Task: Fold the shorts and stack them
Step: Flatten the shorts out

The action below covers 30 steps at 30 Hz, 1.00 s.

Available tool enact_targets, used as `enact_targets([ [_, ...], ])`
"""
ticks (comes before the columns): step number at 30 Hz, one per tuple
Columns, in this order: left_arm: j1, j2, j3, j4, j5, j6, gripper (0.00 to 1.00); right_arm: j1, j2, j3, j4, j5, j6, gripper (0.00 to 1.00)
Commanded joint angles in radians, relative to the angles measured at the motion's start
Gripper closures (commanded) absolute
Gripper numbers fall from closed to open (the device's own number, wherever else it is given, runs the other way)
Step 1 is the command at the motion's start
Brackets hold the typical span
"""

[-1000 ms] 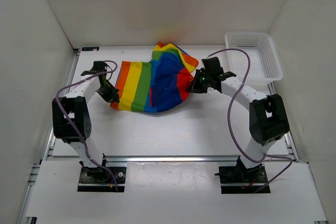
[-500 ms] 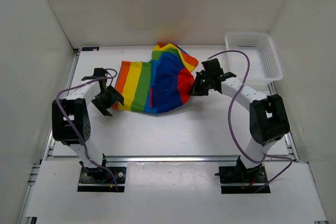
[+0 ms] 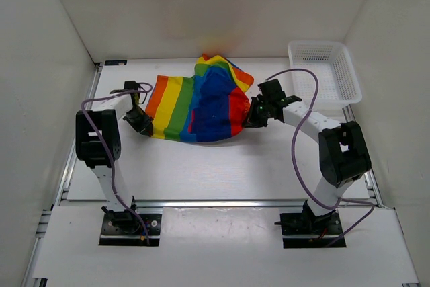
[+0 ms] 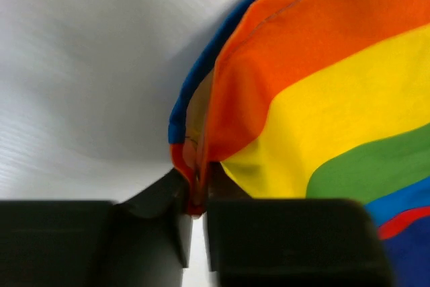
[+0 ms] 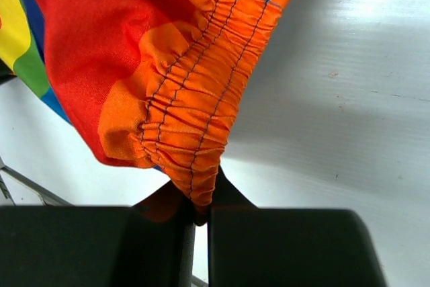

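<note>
The shorts lie crumpled, so I should next move my right gripper up, then outward, and release the waistband while still high above the tabletop.
The rainbow-striped shorts lie crumpled in the middle of the table, orange and yellow stripes to the left, blue in the centre, red at the right. My left gripper is at their left corner, and the left wrist view shows its jaws shut on the red-orange hem of the shorts. My right gripper is at their right edge. In the right wrist view its jaws are shut on the gathered orange waistband of the shorts, which is lifted off the table.
A white mesh basket stands at the back right corner. White walls enclose the table on the left, back and right. Purple cables loop along both arms.
My left gripper let go, opened its jaws wide, then shut on the shorts' left corner. The right gripper keeps its hold, shifted slightly nearer.
</note>
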Motion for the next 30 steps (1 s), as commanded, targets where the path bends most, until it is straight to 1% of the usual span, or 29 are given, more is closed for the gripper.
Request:
enact_targets([
  [1, 0.014, 0.012, 0.032, 0.03, -0.053, 0.004, 0.82, -0.002, -0.046, -0.004, 0.004, 0.008, -0.031, 1.0],
  [2, 0.014, 0.022, 0.044, 0.03, -0.053, 0.004, 0.89, -0.002, -0.046, -0.004, -0.005, 0.008, -0.031, 1.0],
  [6, 0.024, 0.033, 0.084, 0.03, -0.071, 0.004, 0.89, -0.002, -0.046, -0.013, -0.005, 0.017, -0.051, 1.0],
  [8, 0.033, 0.013, 0.084, 0.03, -0.071, 0.013, 0.89, -0.011, -0.046, -0.013, -0.014, 0.017, -0.051, 1.0],
  [11, 0.033, -0.062, 0.084, 0.021, -0.09, 0.013, 0.89, -0.022, -0.046, -0.022, -0.014, 0.017, -0.061, 1.0],
  [15, 0.033, -0.233, 0.057, 0.011, -0.081, 0.022, 0.89, -0.031, -0.056, -0.013, -0.036, 0.017, -0.07, 1.0],
  [20, 0.06, -0.376, 0.095, -0.045, -0.058, 0.022, 0.89, -0.031, -0.111, 0.061, -0.111, -0.003, -0.1, 1.0],
  [23, 0.079, -0.456, 0.177, -0.107, -0.048, 0.022, 0.89, -0.031, -0.166, 0.124, -0.169, -0.003, -0.145, 1.0],
  [24, 0.088, -0.476, 0.235, -0.124, -0.048, 0.022, 0.89, -0.031, -0.181, 0.145, -0.213, 0.007, -0.16, 1.0],
  [26, 0.097, -0.525, 0.308, -0.182, -0.039, 0.022, 0.89, -0.031, -0.224, 0.228, -0.263, 0.007, -0.208, 1.0],
  [27, 0.097, -0.541, 0.385, -0.2, -0.039, 0.022, 0.89, -0.031, -0.238, 0.26, -0.316, 0.02, -0.225, 1.0],
  [28, 0.109, -0.565, 0.427, -0.22, -0.039, 0.022, 0.89, -0.031, -0.264, 0.295, -0.342, 0.02, -0.24, 1.0],
  [29, 0.11, -0.577, 0.469, -0.24, -0.039, 0.022, 0.89, -0.031, -0.276, 0.367, -0.368, 0.02, -0.257, 1.0],
  [30, 0.123, -0.591, 0.544, -0.266, -0.039, 0.022, 0.89, -0.031, -0.289, 0.404, -0.419, 0.02, -0.284, 1.0],
])
